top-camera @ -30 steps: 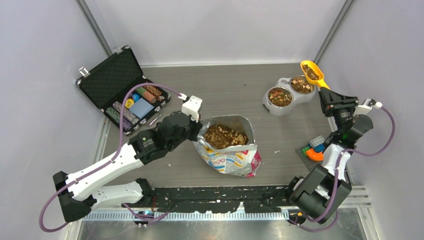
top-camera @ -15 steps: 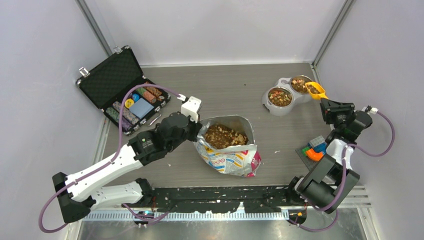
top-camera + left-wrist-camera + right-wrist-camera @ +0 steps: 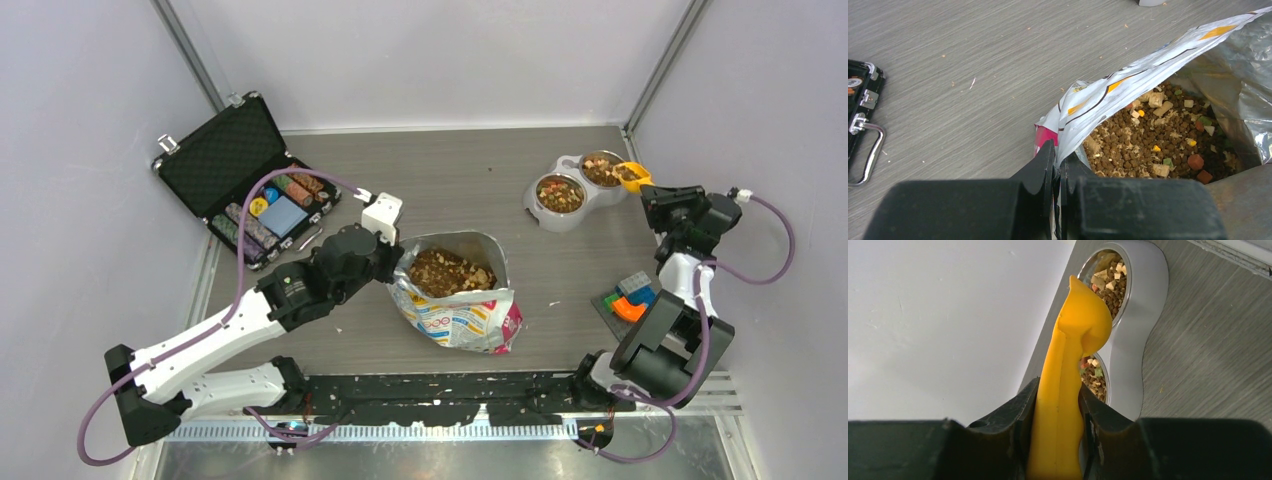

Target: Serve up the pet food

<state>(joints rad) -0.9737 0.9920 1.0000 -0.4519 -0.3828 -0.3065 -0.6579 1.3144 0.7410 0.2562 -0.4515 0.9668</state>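
I will next move my right gripper back and down beside the foil bag and release the scoop, as bare tabletop is below and to its left in the top view.
The pet food fills an open printed foil bag at the table's middle; it also shows in the left wrist view. My left gripper is shut on the bag's left rim. My right gripper is shut on a yellow scoop, tipped sideways over the right bowl of a grey double bowl. In the right wrist view the scoop stands on edge over the bowl. Both bowls hold kibble.
An open black case of poker chips lies at the back left. Coloured blocks sit on the right by my right arm. White walls close the back and both sides. A few crumbs lie on the table.
My right gripper has swung the scoop down from beyond the bowls to over the right bowl and rolled it onto its side. The left gripper and bag have not moved.
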